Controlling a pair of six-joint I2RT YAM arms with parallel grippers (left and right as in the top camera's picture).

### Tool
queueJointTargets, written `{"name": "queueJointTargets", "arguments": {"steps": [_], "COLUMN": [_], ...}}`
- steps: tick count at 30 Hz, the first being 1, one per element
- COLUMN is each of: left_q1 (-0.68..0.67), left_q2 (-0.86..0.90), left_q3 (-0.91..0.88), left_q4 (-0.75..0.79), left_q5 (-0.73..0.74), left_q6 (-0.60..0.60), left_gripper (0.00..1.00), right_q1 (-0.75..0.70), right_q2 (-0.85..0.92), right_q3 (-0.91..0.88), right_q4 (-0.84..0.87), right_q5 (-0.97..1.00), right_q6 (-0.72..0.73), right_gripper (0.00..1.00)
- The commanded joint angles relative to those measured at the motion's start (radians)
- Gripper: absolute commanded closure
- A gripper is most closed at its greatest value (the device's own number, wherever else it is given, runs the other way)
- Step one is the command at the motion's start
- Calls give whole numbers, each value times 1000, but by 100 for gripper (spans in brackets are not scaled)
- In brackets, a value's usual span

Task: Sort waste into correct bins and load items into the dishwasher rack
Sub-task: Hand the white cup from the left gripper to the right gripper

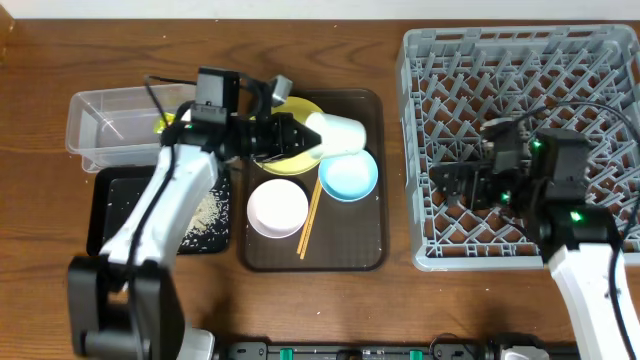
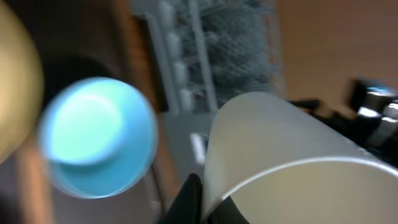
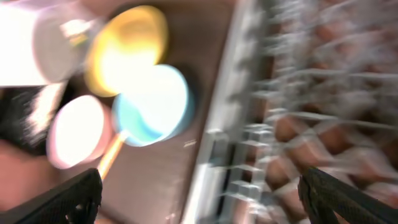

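The left gripper holds only the rim of the cup, so the right gripper will swing and tilt to the left in the overhead view, onto the cup's loose end [image 1: 354,136] [image 3: 59,46].
My left gripper [image 1: 300,135] is shut on the rim of the pale whitish cup [image 1: 338,133], held tipped on its side above the brown tray; the cup fills the lower right of the left wrist view [image 2: 292,155]. Under it lies the yellow plate [image 1: 300,108]. The light blue bowl [image 1: 349,174], the white bowl [image 1: 277,207] and the wooden chopsticks [image 1: 311,212] lie on the tray. My right gripper [image 1: 450,185] is open and empty over the left edge of the grey dishwasher rack [image 1: 520,60]. Rice grains [image 1: 205,212] lie in the black tray [image 1: 110,195]. The clear tub [image 1: 110,122] holds a yellowish scrap. The snack wrapper is not clearly visible.
The brown serving tray [image 1: 360,250] sits between the bins on the left and the rack on the right. The right wrist view shows the blue bowl [image 3: 152,106], white bowl [image 3: 78,130], yellow plate [image 3: 127,50] and rack lattice [image 3: 323,93], blurred.
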Motion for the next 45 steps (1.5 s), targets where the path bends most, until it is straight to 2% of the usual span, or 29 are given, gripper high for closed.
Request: {"name": "queueJointTargets", "arguments": {"steps": [1,7,13,16,25,36,45], "left_q1": [-10,-39,-68,-83,-104,-104,-104], "left_q2": [71,148,148,148,148,148,148], "left_q3": [11,11,11,11,11,11,11], "left_q4": [12,46,52,52,52,53,53], "left_q5": [283,425,426,430,430,430,430], "left_q6": [-29,-29,-30,-41,-40,-40,-40], "left_gripper": [94,94,94,94,94,94,94], "right_q1": [37,100,152,172,190,190,190], "right_q2": [68,180,242,247,247,247,247], "right_q3": [16,16,16,16,16,16,16], "right_q4": [5,85,266,348,484,476,476], "right_q5": [-315,-438,-571,-561,-657,-659,-659], "right_q6": [-98,-146,-145,-145,-145,-145,-145], "right_gripper": [1,1,1,4,8,31,43]}}
